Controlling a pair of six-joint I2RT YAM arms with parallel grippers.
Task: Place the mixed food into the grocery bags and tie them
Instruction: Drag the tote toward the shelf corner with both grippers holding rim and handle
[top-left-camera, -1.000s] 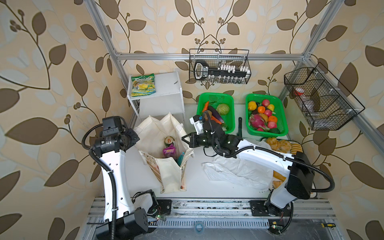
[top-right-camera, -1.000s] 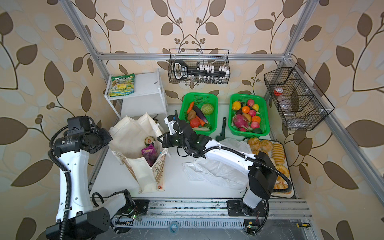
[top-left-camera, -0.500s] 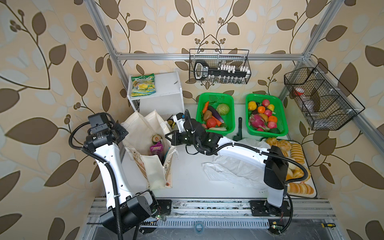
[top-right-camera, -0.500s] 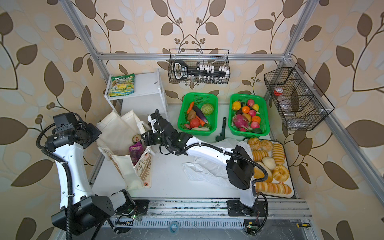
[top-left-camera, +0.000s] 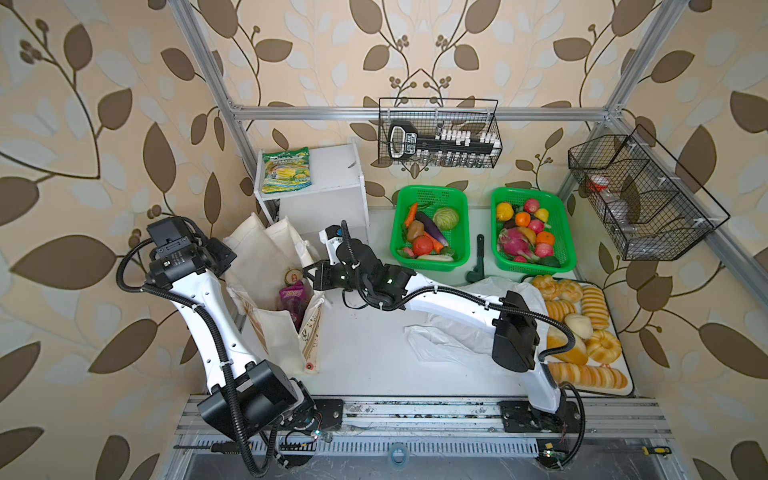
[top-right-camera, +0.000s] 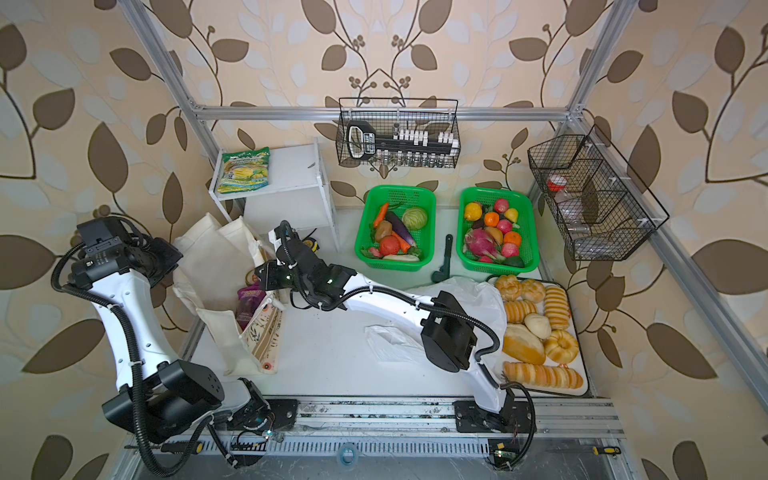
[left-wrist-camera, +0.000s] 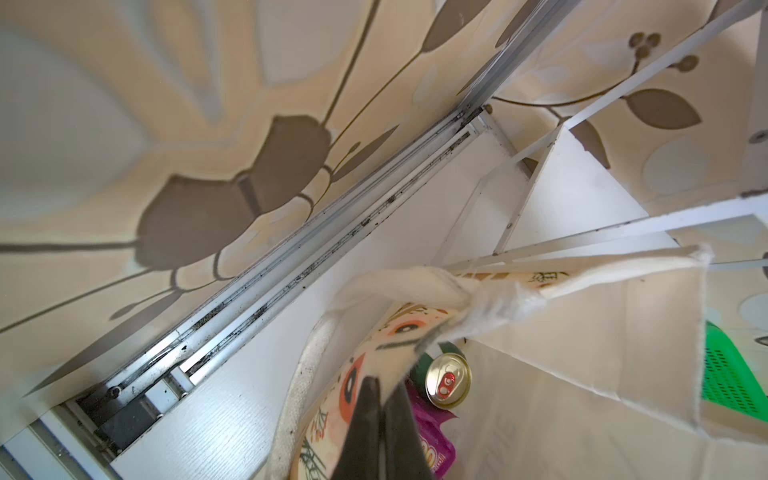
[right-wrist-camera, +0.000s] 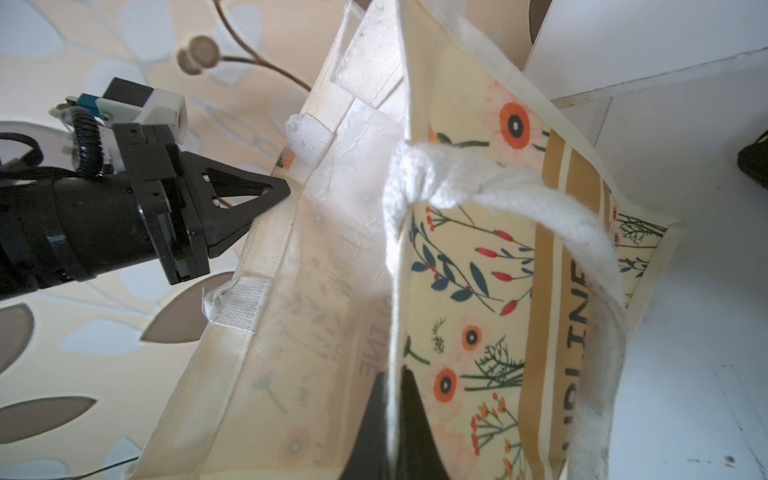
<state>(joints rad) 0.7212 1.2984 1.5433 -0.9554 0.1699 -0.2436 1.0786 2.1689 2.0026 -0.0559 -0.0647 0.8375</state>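
Note:
My left gripper should pull the tote's rim toward the side (left-wrist-camera: 200, 192) and let go of it there, because that side is beside the gripper with bare tabletop before it.
The cream canvas tote (top-left-camera: 257, 257) stands open at the left of the table in both top views, stretched between my two grippers. My left gripper (top-left-camera: 226, 259) is shut on the tote's left rim (left-wrist-camera: 582, 332). Across the opening, my right gripper (top-left-camera: 309, 276) is shut on the right rim (right-wrist-camera: 457, 270). A green can (top-left-camera: 294, 275) and a purple pouch (top-left-camera: 293, 297) stand inside the tote. The white plastic bag (top-left-camera: 449, 332) lies crumpled under my right arm. Cabbage (top-left-camera: 446, 218), tomato (top-left-camera: 422, 245) and potato (top-left-camera: 414, 229) lie in a green basket (top-left-camera: 428, 190).
A second green basket (top-left-camera: 528, 190) of fruit stands at the back right. A tray (top-left-camera: 629, 388) of bread rolls lies along the right edge. Behind the tote, a white shelf (top-left-camera: 328, 166) carries a yellow-green snack packet (top-left-camera: 286, 169). Wire baskets hang on the back and right walls.
Both arms have carried the tote leftward, closer to the left wall, with both grips kept on its rims.

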